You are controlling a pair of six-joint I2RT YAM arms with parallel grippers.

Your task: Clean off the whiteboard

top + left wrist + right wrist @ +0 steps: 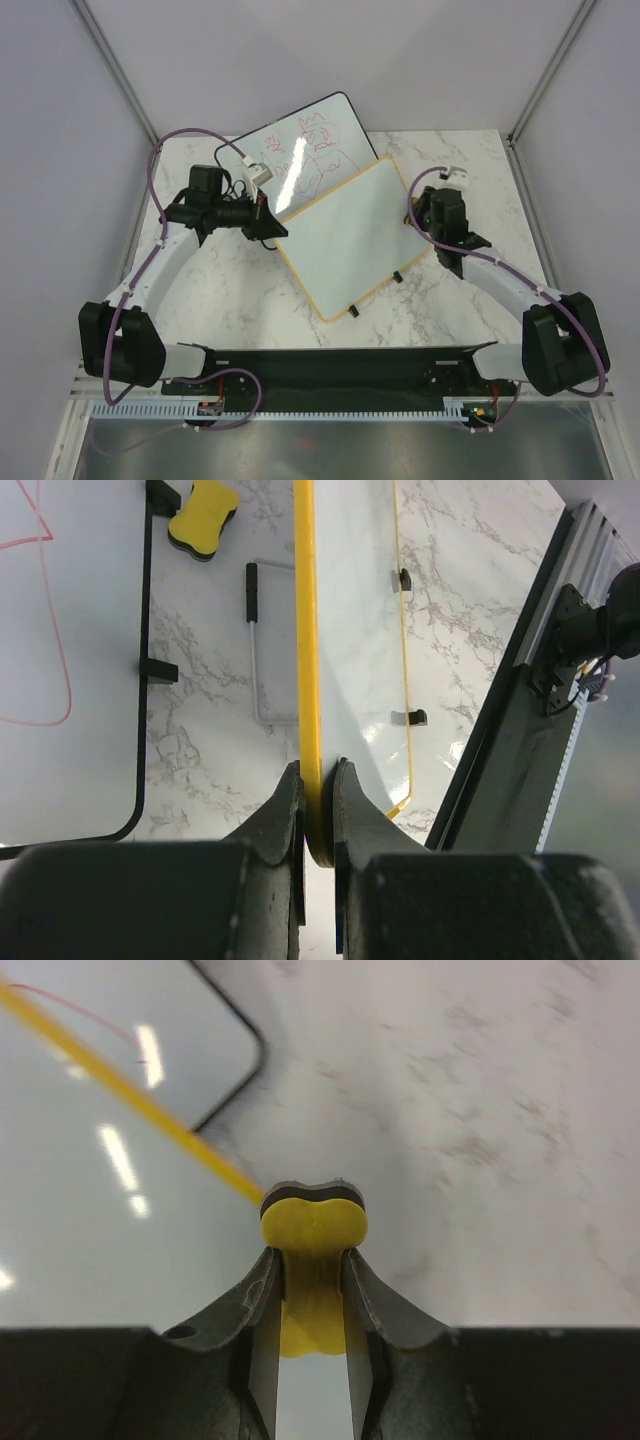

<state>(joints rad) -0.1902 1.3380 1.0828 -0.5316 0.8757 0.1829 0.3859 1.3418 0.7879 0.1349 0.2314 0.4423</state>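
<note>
The eraser goes toward the right in the top view and down onto the bare marble next, where my right gripper releases it, since the board (90, 1220) is already blank.
The yellow-framed whiteboard (350, 235) lies slanted mid-table, its surface blank, with two black clips (397, 276) on its near edge. My left gripper (270, 226) is shut on its left frame edge; the left wrist view shows the jaws (318, 772) clamped on the yellow frame (306, 630). My right gripper (424, 205) at the board's right corner is shut on a yellow eraser (314, 1225), black felt side away from me, at the board's (90, 1220) yellow edge. A yellow eraser (203, 516) shows in the left wrist view; no fingers show on it.
The larger black-framed whiteboard (305, 145) with red scribbles lies behind, partly under the yellow one, and shows in the left wrist view (70, 630). A white wire stand (255, 645) lies on the marble table (230, 290). Metal frame posts (120, 80) stand at the back corners.
</note>
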